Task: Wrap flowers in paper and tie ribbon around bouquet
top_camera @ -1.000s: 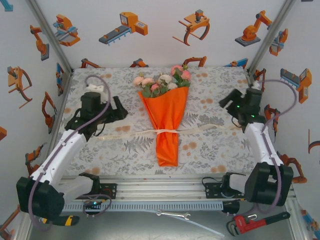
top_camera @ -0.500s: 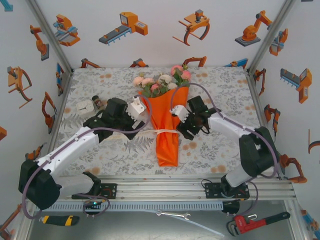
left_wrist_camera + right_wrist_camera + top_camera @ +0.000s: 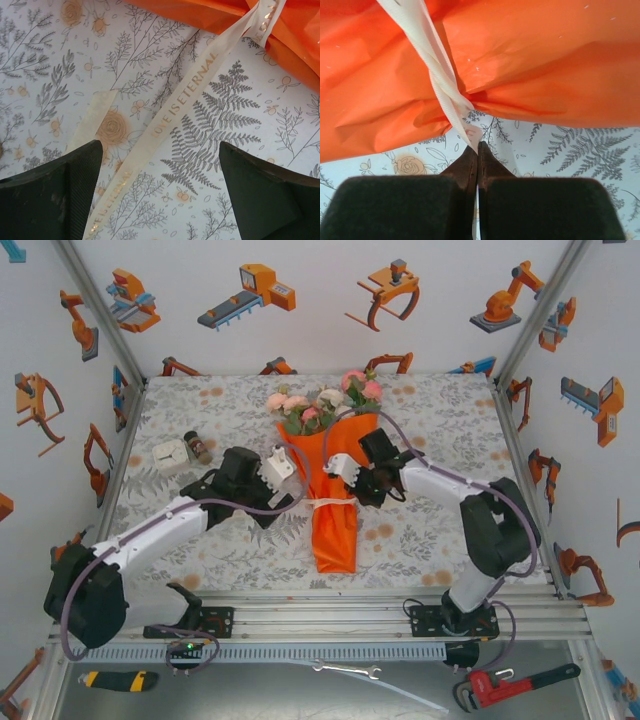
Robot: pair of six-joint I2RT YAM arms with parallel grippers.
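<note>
My right gripper should move away from the paper's narrow part next, over the bare cloth (image 3: 408,495) beside the bouquet, and let go, because the ribbon it holds is still loosely twisted.
The bouquet lies in the middle of the table: pink and cream flowers (image 3: 325,405) top an orange paper (image 3: 337,525) cone, and the cream ribbon (image 3: 322,504) circles its narrow waist. My right gripper (image 3: 350,495) is right beside the waist. In the right wrist view it (image 3: 477,150) is shut on the ribbon (image 3: 437,80), which runs up across the paper (image 3: 545,65). My left gripper (image 3: 292,490) hovers just left of the cone. Its jaws (image 3: 160,170) are open, with a printed ribbon (image 3: 185,95) tail lying flat on the cloth between them, nearer the left finger (image 3: 75,185).
A small white box (image 3: 170,452) and a brown bottle (image 3: 198,448) sit at the table's left. Below the front rail lie a red pipe wrench (image 3: 510,683), a spanner (image 3: 345,670) and a yellow-black knife (image 3: 118,678).
Both arms have swung in from the table's sides to the bouquet's waist. The right gripper has closed on the ribbon; a ribbon tail still lies out across the table.
</note>
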